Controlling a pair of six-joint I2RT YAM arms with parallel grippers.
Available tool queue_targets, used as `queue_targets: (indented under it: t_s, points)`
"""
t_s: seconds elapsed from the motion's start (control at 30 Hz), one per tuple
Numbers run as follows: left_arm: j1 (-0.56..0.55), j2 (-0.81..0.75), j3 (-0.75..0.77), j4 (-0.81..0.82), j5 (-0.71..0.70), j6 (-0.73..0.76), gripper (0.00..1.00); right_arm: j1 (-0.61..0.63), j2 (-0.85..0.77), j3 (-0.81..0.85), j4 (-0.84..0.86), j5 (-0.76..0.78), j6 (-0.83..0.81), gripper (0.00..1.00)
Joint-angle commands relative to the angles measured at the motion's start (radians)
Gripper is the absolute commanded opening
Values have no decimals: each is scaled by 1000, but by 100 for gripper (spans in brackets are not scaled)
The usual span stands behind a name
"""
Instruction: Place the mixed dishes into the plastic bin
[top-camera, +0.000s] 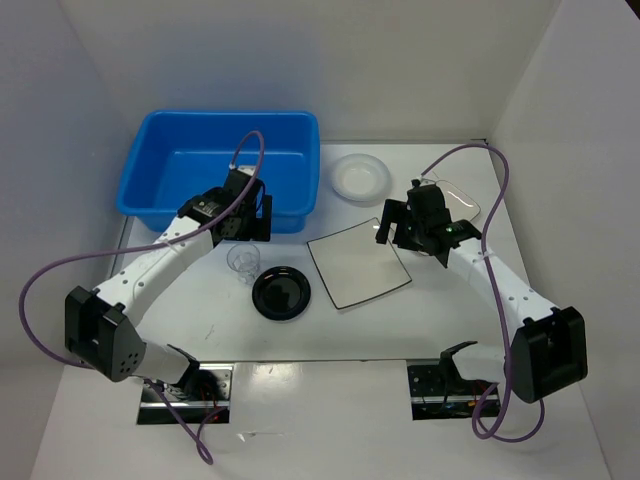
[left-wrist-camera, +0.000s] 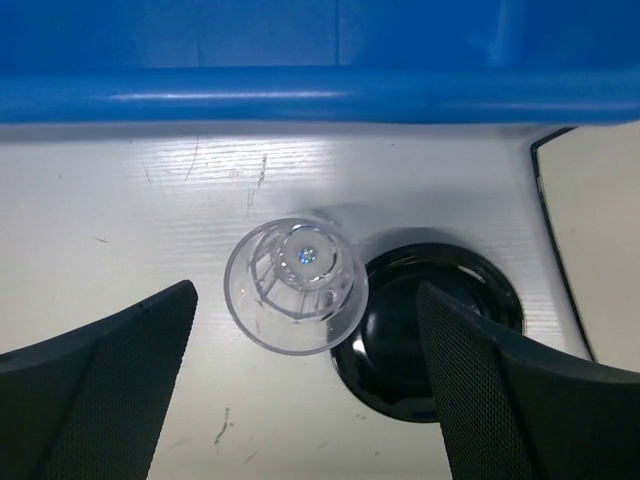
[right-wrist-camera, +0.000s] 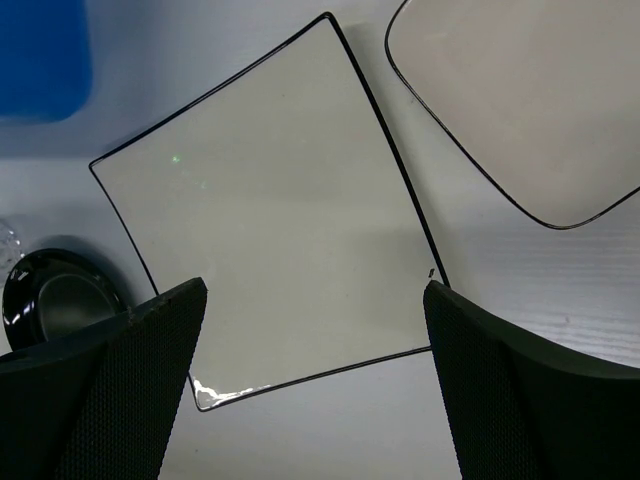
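Note:
The black saucer (top-camera: 281, 293) crowds one side of the small clear cup, so I need to lower my left gripper and pull it back onto the cup's rim (top-camera: 228, 262) opposite the saucer.
The blue plastic bin (top-camera: 222, 165) stands at the back left and looks empty. The small clear cup (top-camera: 243, 261) stands upright beside the round black saucer (top-camera: 281, 293). My left gripper (top-camera: 252, 218) hovers open above the cup (left-wrist-camera: 296, 285), between it and the bin wall (left-wrist-camera: 320, 100); the saucer (left-wrist-camera: 430, 335) lies under the right finger. The square white plate with dark rim (top-camera: 358, 265) lies mid-table. My right gripper (top-camera: 398, 232) is open and empty over the plate's (right-wrist-camera: 270, 220) near right edge. The white bowl (top-camera: 359, 177) and the pale rounded plate (top-camera: 458, 200) lie behind.
White walls enclose the table on three sides. The pale plate (right-wrist-camera: 520, 100) lies close beside the square plate's far corner. Purple cables loop off both arms. Two dark cut-outs sit at the table's front edge by the arm bases.

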Motion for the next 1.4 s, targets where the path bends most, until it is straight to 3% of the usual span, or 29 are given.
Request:
queue_targets:
  t_s: [0.0, 0.3, 0.4, 0.47, 0.57, 0.73, 0.87, 1.1, 1.2, 1.23, 1.37]
  points:
    - [-4, -59, -17, 8, 5, -4, 99, -6, 11, 29, 38, -11, 2, 94]
    - [-4, -155, -77, 30, -57, -145, 99, -6, 11, 29, 38, -11, 2, 94]
    - [-4, -119, -112, 40, -44, -154, 89, -6, 11, 29, 38, -11, 2, 94]
    - [-4, -84, -139, 54, -44, -166, 77, -6, 0, 19, 38, -20, 2, 94]
    - [-4, -64, -153, 63, -63, -176, 74, -6, 0, 19, 38, -20, 2, 94]
    - [7, -43, -189, 37, -167, -228, 52, -6, 0, 9, 38, -20, 2, 94]
    - [70, 17, -215, 16, -194, -263, 51, -6, 0, -2, 38, -20, 2, 94]
    - [82, 59, -265, 89, -136, -272, 48, -6, 0, -2, 38, -20, -7, 94]
    - [82, 59, -287, 108, -111, -272, 37, -6, 0, -2, 38, -20, -7, 94]
    - [82, 59, -287, 108, -93, -272, 25, -6, 0, -2, 38, -20, -7, 94]
    - [82, 28, -276, 117, -56, -272, 3, -6, 9, -2, 38, -20, -7, 94]
